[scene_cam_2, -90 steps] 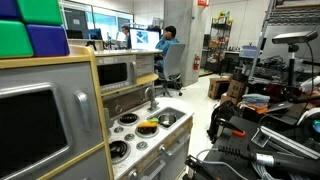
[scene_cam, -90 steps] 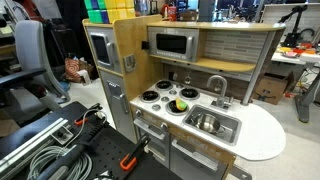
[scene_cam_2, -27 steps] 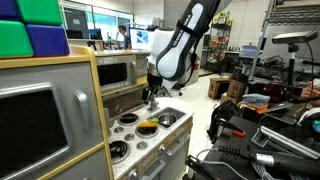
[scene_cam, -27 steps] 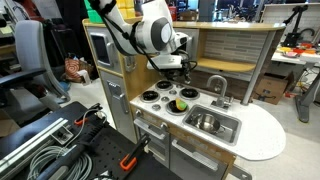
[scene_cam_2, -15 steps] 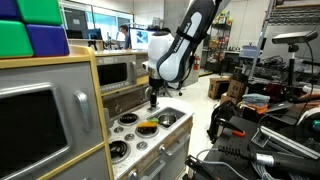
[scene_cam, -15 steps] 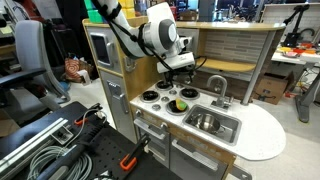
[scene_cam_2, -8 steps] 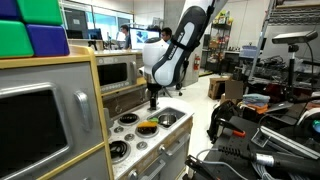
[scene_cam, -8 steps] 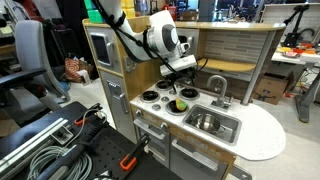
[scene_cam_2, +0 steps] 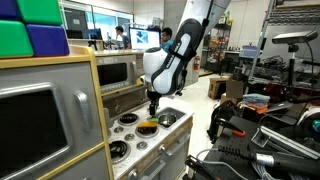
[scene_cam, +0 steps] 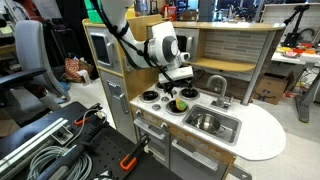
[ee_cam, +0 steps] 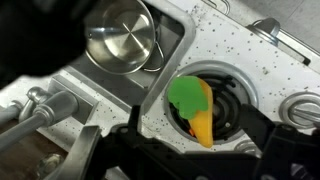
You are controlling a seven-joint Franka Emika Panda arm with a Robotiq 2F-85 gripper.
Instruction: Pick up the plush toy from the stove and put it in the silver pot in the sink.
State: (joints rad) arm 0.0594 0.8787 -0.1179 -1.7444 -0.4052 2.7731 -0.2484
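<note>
The gripper needs to first go down onto the toy's green part to grab the plush toy (ee_cam: 194, 106).
The plush toy (ee_cam: 194, 106), green and yellow-orange, lies on a black burner of the white stove (ee_cam: 262, 72). It also shows in both exterior views (scene_cam: 179, 105) (scene_cam_2: 148, 126). My gripper (ee_cam: 198, 140) hangs open right above it, one dark finger on each side of the burner, apart from the toy. In the exterior views the gripper (scene_cam: 174, 92) (scene_cam_2: 153, 106) is just above the stove. The silver pot (ee_cam: 120, 35) stands empty in the sink (ee_cam: 176, 30), seen too in an exterior view (scene_cam: 206, 122).
The curved grey faucet (scene_cam: 217, 88) stands behind the sink. The oven shelf (scene_cam: 200, 60) overhangs the stove close to the arm. A wood cabinet wall (scene_cam: 122, 70) borders the stove. The white countertop (scene_cam: 262, 135) extends beyond the sink.
The arm has come down toward the stove, bringing the open gripper from out of view to just over the plush toy. The toy has not moved.
</note>
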